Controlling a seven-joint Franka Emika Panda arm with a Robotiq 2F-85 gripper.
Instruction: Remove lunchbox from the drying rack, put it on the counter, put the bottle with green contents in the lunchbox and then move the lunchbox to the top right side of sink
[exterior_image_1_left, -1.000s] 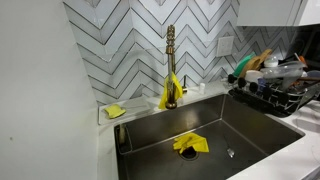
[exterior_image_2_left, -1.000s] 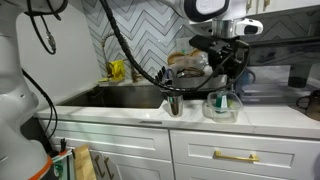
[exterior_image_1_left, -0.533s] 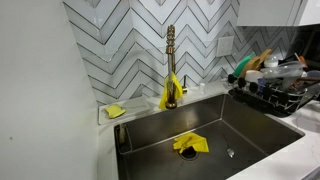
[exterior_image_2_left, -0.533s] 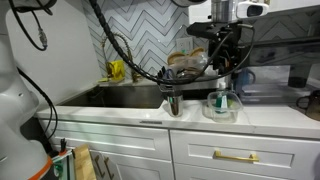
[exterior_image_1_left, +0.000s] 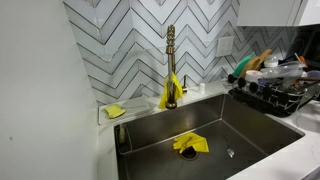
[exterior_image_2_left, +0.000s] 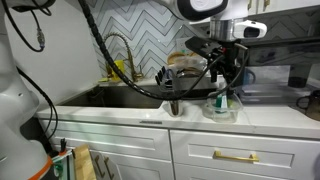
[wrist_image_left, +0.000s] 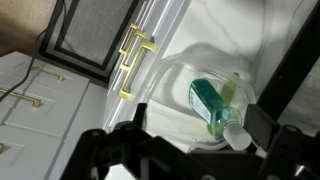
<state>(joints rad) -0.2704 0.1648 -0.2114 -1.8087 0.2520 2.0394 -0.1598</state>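
Observation:
The lunchbox's rim nearest the cabinets is clear of the bottle (wrist_image_left: 210, 104), so my gripper will move toward the counter's front edge and down over that rim next.
The clear lunchbox (exterior_image_2_left: 222, 111) stands on the white counter (exterior_image_2_left: 260, 118), to the right of the sink (exterior_image_2_left: 120, 97). The bottle with green contents (exterior_image_2_left: 222, 100) stands inside it. In the wrist view the bottle (wrist_image_left: 210, 104) with its white cap leans in the lunchbox (wrist_image_left: 172, 82). My gripper (exterior_image_2_left: 226, 72) hangs just above the bottle, open and holding nothing; its fingers (wrist_image_left: 200, 120) spread to either side of the bottle. The black drying rack (exterior_image_1_left: 275, 92) is crowded with items beside the sink (exterior_image_1_left: 215, 125); it also shows behind the arm (exterior_image_2_left: 187, 68).
A tall gold faucet (exterior_image_1_left: 171, 62) stands behind the sink. A yellow cloth (exterior_image_1_left: 190, 144) lies in the basin and a yellow sponge (exterior_image_1_left: 115, 111) sits on the ledge. A shiny silver cup (exterior_image_2_left: 173, 104) stands left of the lunchbox. White cabinets with gold handles (exterior_image_2_left: 236, 156) are below.
The gripper rose a little above the bottle and came back down to about the same height. The bottle and lunchbox have not moved.

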